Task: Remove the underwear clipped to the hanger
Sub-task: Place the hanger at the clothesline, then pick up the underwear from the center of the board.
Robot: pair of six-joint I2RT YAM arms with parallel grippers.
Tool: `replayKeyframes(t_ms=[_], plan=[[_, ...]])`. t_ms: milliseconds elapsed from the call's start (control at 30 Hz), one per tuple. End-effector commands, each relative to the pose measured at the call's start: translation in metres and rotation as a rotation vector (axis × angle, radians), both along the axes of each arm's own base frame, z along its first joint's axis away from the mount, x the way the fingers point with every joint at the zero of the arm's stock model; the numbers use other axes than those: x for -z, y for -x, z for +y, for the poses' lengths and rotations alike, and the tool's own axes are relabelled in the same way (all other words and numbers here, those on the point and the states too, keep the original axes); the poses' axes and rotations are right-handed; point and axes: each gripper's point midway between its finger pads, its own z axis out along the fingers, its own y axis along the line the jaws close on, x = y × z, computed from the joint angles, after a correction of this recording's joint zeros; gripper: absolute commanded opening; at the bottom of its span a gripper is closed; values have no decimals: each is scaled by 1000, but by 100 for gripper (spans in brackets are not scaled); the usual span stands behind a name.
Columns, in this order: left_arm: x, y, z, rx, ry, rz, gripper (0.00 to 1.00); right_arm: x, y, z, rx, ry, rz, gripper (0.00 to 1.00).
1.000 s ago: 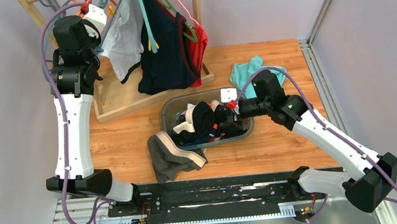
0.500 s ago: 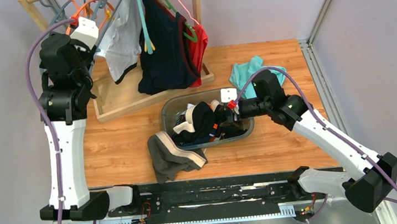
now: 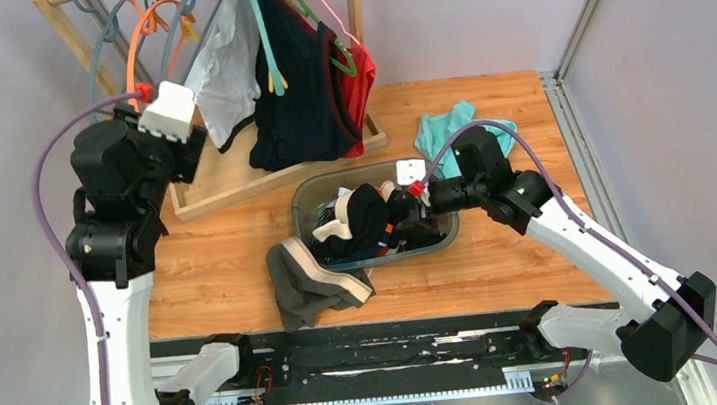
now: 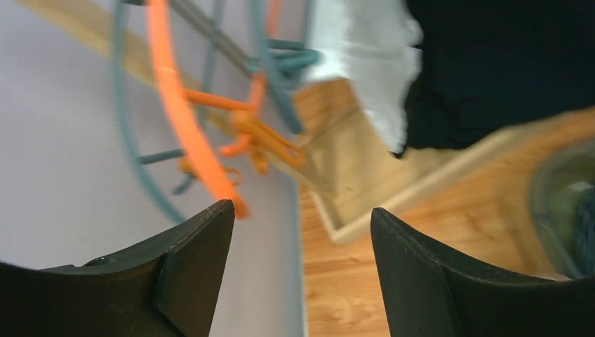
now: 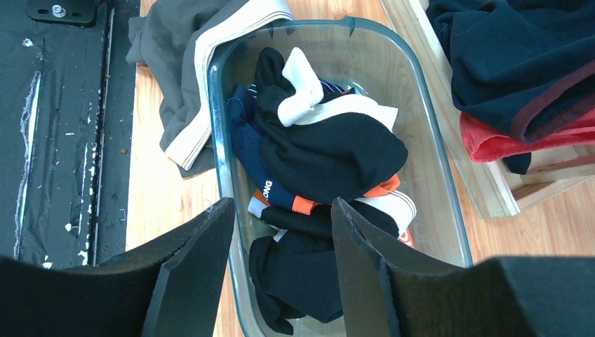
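Observation:
My left gripper moves down and back from the hangers next, onto the dark grey-brown underwear's far corner beside the beige waistband [image 3: 313,283], outside the tub [image 3: 300,201].
White-grey underwear [image 3: 223,68] hangs among the hangers on the wooden rack, beside a navy tank top [image 3: 296,78]. In the left wrist view it is a blurred white cloth [image 4: 365,63] at the top. My left gripper [image 3: 190,145] sits left of and below it, apart from it, open and empty [image 4: 300,208], with an orange hanger [image 4: 189,133] ahead. Dark grey-brown underwear with a beige waistband [image 3: 313,283] lies on the table. Black underwear [image 5: 330,154] lies in the clear tub [image 3: 300,201]. My right gripper [image 3: 400,208] hovers open over the tub [image 5: 282,203].
The rack's wooden base tray [image 3: 222,182] stands at the back left. A red cloth [image 3: 361,76] hangs behind the tank top. A teal cloth [image 3: 447,128] lies at the back right. The tub also holds several other garments.
My left arm has drawn back and down from the hangers, and its jaws have opened. The white-grey underwear stays on the rack. The right arm has not moved.

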Motion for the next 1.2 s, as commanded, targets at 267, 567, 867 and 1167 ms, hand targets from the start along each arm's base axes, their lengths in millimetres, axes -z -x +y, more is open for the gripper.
replayKeyframes(t_ms=[267,567,867,1167], plan=[[169,65,-108,655,127,418,75,17,0,4,-1,44,53,55],[294,67,-108,663,29,726,74,25,-3,4,6,66,60,55],[355,52,-104,627,5,830,78,26,-3,4,6,67,61,55],[387,60,-117,683,62,910,71,28,-3,3,7,75,54,55]])
